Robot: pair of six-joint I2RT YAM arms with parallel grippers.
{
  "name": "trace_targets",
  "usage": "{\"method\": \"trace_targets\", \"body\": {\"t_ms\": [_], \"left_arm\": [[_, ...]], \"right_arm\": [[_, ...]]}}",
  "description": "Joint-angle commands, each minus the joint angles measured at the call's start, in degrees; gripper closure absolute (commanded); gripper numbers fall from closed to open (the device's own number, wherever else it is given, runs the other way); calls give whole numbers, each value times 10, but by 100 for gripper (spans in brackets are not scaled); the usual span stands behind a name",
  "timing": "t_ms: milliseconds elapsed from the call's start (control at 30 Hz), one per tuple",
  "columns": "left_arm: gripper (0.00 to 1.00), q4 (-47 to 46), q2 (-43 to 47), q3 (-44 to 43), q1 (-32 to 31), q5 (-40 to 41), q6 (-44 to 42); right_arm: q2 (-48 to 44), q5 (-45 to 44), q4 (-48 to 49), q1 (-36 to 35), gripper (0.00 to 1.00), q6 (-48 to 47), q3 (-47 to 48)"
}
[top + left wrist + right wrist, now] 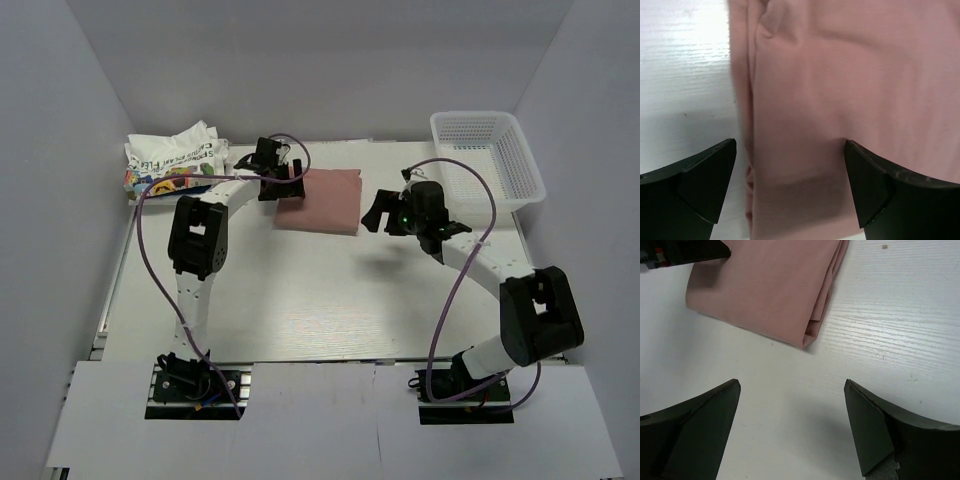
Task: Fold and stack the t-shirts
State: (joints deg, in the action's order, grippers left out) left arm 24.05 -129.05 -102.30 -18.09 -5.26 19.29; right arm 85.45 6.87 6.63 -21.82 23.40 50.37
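The dusty-pink t-shirt's folded side edge (751,117) runs between the open fingers of my left gripper, so I need to lower that gripper onto the edge and close on the cloth.
The dusty-pink t-shirt (320,202) lies folded into a small rectangle at the back middle of the table. My left gripper (283,185) is open right over its left edge; in the left wrist view (790,165) the pink cloth (840,75) fills the space between the fingers, with nothing gripped. My right gripper (380,212) is open and empty, just right of the pink t-shirt, whose folded corner shows in the right wrist view (765,285). The white t-shirt (172,160) with colourful print lies crumpled at the back left.
A white plastic mesh basket (487,155) stands at the back right. Grey walls close in the table on three sides. Purple cables loop beside both arms.
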Motion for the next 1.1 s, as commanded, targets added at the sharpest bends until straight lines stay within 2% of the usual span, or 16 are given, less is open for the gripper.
{"method": "trace_targets", "body": {"t_ms": [0,200,333,367,467,567,600,633,800,933,1067], "left_arm": [[2,33,-10,-38,5,31,-10],[11,56,-81,-105,5,44,-15],[29,72,-104,-124,5,44,-15],[37,72,-104,-107,-2,44,-26],[46,45,-86,-51,-17,51,-45],[67,37,-73,-10,-34,94,-58],[95,37,-73,-10,-34,106,-64],[100,42,-73,-19,-40,123,-64],[100,57,-61,-54,-40,201,-107],[100,27,-6,-59,-40,255,-166],[100,1,52,-53,-40,274,-222]], "right_arm": [[-43,-13,-8,0,10,-27,-14],[-90,-23,-25,0,10,-54,-36],[-112,-34,-25,0,10,-54,-45],[-119,-46,-23,2,10,-56,-49],[-140,-93,-23,2,10,-57,-57],[-163,-127,-15,3,10,-56,-72],[-171,-136,-12,2,10,-56,-78],[-179,-156,-12,1,10,-53,-83],[-207,-220,-7,4,10,-61,-107],[-221,-280,-21,5,10,-61,-122],[-231,-300,-11,2,10,-66,-140]]}}
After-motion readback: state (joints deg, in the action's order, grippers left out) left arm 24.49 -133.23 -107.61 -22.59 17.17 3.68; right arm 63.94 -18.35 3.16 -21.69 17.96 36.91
